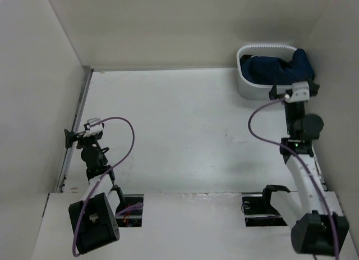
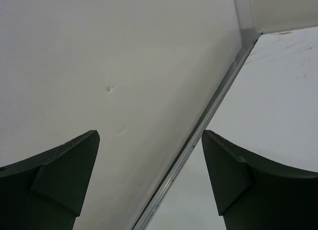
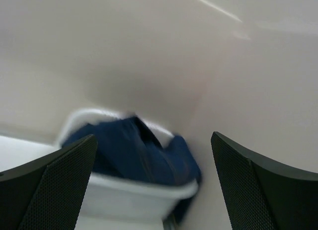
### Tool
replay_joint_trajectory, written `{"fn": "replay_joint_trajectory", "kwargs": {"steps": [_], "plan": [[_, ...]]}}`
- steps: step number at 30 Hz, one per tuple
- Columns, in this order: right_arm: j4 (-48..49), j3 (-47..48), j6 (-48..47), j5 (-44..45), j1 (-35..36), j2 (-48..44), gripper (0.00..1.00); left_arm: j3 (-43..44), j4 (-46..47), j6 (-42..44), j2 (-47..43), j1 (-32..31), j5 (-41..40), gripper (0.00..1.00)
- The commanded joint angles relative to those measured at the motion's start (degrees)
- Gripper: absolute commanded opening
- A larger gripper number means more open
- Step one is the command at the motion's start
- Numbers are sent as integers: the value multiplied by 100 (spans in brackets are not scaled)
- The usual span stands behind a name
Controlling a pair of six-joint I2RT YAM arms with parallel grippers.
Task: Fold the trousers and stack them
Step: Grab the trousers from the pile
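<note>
The basket's rim is around most of the trousers, and the rest hangs over its right side. My right gripper needs to move outward over the basket point(image 1: 247, 87), point its fingers down and go down onto the middle of the bunched trousers point(image 1: 280, 68).
The dark navy trousers point(image 1: 276, 68) lie bunched in a white basket point(image 1: 247, 87) at the far right corner, with part of them spilling over its right rim. In the right wrist view the trousers point(image 3: 134, 153) sit in the basket point(image 3: 134, 202) ahead of the fingers. My right gripper point(image 1: 279, 92) is open and empty, just in front of the basket's near wall. My left gripper point(image 1: 69, 137) is open and empty at the table's left edge, facing the left wall.
White walls enclose the table on the left, back and right. A metal rail point(image 1: 78, 122) runs along the left edge; it also shows in the left wrist view point(image 2: 213, 106). The white tabletop point(image 1: 179, 136) spans the middle.
</note>
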Motion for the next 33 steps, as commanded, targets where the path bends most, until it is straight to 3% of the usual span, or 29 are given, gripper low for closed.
{"fn": "replay_joint_trajectory", "kwargs": {"steps": [1,6,8,12,16,21,26,27,28,30,31,32,33], "plan": [[-1743,1456,-690,126,776,1253,100,277,282,-166,57,62,45,85],[-1926,3546,295,2657,1568,2686,100,286,265,-263,40,159,71,85],[-3091,4750,595,2784,1411,3486,100,277,247,-324,14,220,106,85],[-6395,7579,1508,2591,1121,5462,100,277,212,-360,-21,264,159,85],[-7989,9410,2028,2844,997,6756,100,269,212,-368,-22,264,167,85],[-8220,9844,2318,2994,954,7268,100,269,203,-377,-22,273,176,85],[-8520,9476,2767,2758,813,7261,99,269,203,-386,-22,282,185,85],[-8441,9327,2828,2644,795,7173,89,269,203,-386,-13,282,185,85],[-8318,9186,2863,2556,778,7076,70,269,203,-386,-13,282,185,85],[-8003,8923,2960,2581,769,6787,20,277,203,-386,-13,282,185,85],[-7818,8817,2969,2660,786,6629,6,277,203,-386,-13,273,185,85],[-7529,8703,2934,2843,795,6392,0,277,203,-377,-21,273,185,85],[-7222,8632,2856,3106,839,6155,0,269,203,-377,-30,264,185,85]]}}
